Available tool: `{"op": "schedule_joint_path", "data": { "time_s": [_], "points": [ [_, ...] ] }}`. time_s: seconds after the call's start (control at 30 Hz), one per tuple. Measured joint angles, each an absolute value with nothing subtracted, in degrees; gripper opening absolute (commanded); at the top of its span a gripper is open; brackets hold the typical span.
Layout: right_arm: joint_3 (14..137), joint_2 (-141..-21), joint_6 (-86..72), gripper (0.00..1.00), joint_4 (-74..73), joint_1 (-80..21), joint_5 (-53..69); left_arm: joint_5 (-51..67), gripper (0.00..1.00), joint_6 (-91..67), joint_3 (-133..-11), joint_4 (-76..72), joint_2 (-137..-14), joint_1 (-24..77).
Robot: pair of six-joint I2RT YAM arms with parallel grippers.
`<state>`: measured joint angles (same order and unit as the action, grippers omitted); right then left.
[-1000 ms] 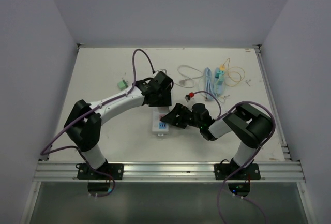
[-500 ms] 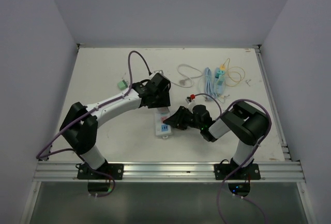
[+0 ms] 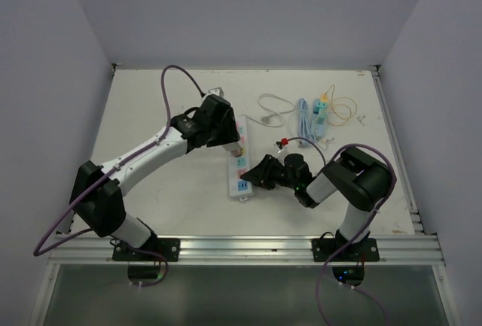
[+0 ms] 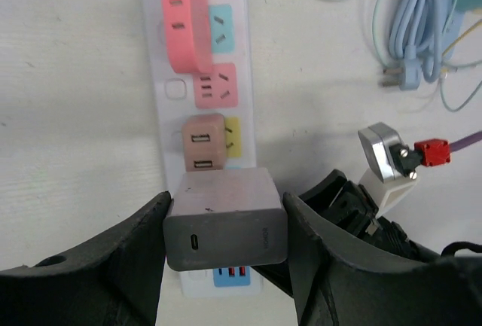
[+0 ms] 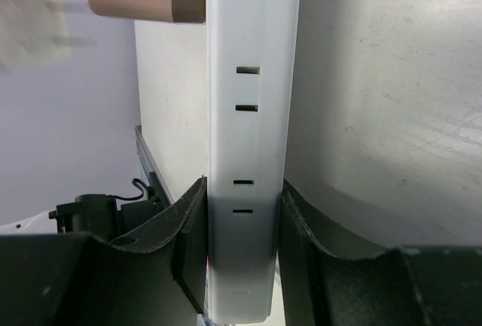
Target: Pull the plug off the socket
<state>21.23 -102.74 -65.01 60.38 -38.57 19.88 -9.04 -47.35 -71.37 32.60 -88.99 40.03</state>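
Observation:
My left gripper should carry the grey plug over, lower it and let it go, because open tabletop is below and left of my gripper in the top view. The plug's prongs are already bare.
A grey charger plug [image 4: 224,219] sits between the fingers of my left gripper [image 4: 226,217], which is shut on its two sides. In the right wrist view the plug [image 5: 30,21] is a blur whose bare prongs stand apart from the socket strip. The white socket strip [image 3: 241,162] lies on the table with a pink adapter [image 4: 186,17] and a tan adapter [image 4: 203,141] still in it. My right gripper [image 5: 242,220] is shut on the strip's near end [image 5: 252,115]. In the top view the left gripper [image 3: 218,126] hangs beside the strip's far end and the right gripper [image 3: 254,175] is at its near end.
A coiled light blue cable [image 3: 305,115], a white cable [image 3: 273,104] and a thin yellow wire [image 3: 345,108] lie at the back right. A metal rail [image 3: 241,247] runs along the near edge. Walls close in the table on three sides.
My right gripper has shut on the strip's near end. My left arm has drawn back up and away from the strip with the grey plug, uncovering the strip's length.

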Motion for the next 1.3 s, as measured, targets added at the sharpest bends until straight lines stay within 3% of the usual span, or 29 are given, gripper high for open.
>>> {"op": "schedule_joint_path", "data": {
  "time_s": [0.27, 0.47, 0.57, 1.0, 1.1, 1.13, 1.2, 1.3],
  "points": [
    [20.5, -102.7, -65.1, 0.00, 61.1, -37.7, 20.4, -14.3, 0.00, -43.5, -68.9, 32.2, -80.7, 29.2],
    [20.5, -102.7, -65.0, 0.00, 61.0, -37.6, 20.6, -19.7, 0.00, -38.1, -66.2, 33.4, -85.0, 22.7],
    [20.6, -102.5, -64.8, 0.00, 60.6, -37.5, 20.6, -21.7, 0.12, -34.8, -66.9, 35.3, -90.9, 20.0],
    [20.8, -101.4, -63.8, 0.00, 58.7, -37.5, 20.6, -28.7, 0.33, -31.3, -71.0, 36.7, -102.7, 14.7],
    [20.9, -101.4, -63.7, 0.00, 58.6, -37.5, 20.6, -29.7, 0.44, -31.3, -71.4, 35.6, -103.9, 14.7],
    [20.9, -101.4, -63.7, 0.00, 58.6, -37.5, 20.6, -29.8, 0.51, -31.3, -71.4, 35.6, -103.9, 14.7],
    [20.9, -101.4, -63.7, 0.00, 58.6, -37.5, 20.6, -29.8, 0.56, -31.4, -71.2, 34.9, -103.9, 14.7],
    [20.9, -101.4, -63.6, 0.00, 58.6, -37.5, 20.6, -29.8, 0.74, -31.5, -70.1, 33.2, -103.4, 14.7]
  ]
}}
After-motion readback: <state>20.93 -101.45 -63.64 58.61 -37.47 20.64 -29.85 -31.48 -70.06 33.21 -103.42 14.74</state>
